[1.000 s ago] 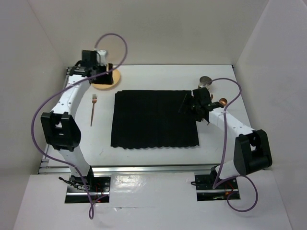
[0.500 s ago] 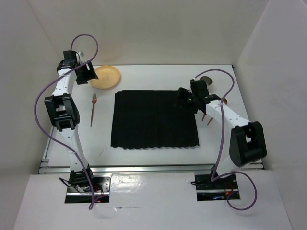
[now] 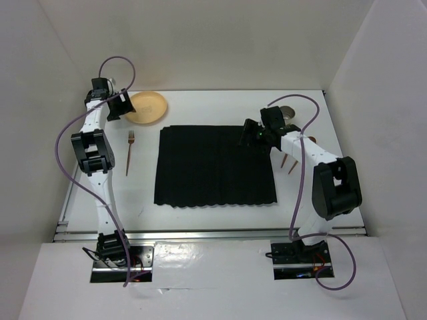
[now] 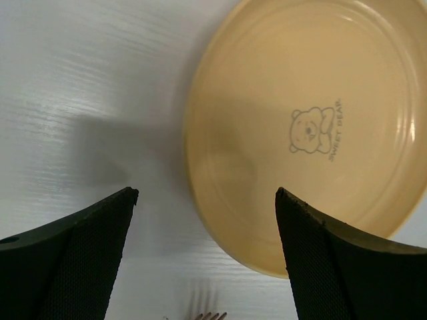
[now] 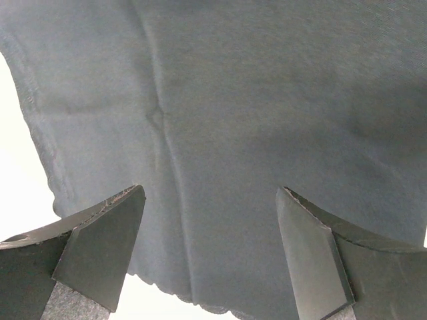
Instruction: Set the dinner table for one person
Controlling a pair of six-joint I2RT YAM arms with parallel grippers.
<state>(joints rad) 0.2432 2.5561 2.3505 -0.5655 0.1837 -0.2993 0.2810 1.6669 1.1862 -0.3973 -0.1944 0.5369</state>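
Note:
I should next lower the open fingers of my left gripper around the plate's rim by the fork and close them, because the plate's rim is below and already runs between them.
The dinner table (image 3: 220,107) is white, with a black cloth mat (image 3: 213,167) in its middle. A yellow plate (image 3: 149,107) lies at the far left, and a copper fork (image 3: 129,152) lies nearer, left of the mat. My left gripper (image 3: 119,107) hangs open over the plate's left rim. In the left wrist view the plate (image 4: 313,127) fills the upper right, its edge runs between the open left gripper (image 4: 206,192), and the fork tines (image 4: 207,315) peek in at the bottom. My right gripper (image 3: 252,135) is open and empty above the mat's far right corner (image 5: 267,100).
A silver cup (image 3: 289,112) stands at the far right behind the right arm. Two copper cutlery pieces (image 3: 289,164) lie right of the mat, partly under that arm. White walls close in the table on three sides, and purple cables loop above both arms.
The left arm has drawn back to the far left; its gripper has moved off the plate's middle to its left rim and opened wider. The right gripper has shifted slightly left over the mat's corner.

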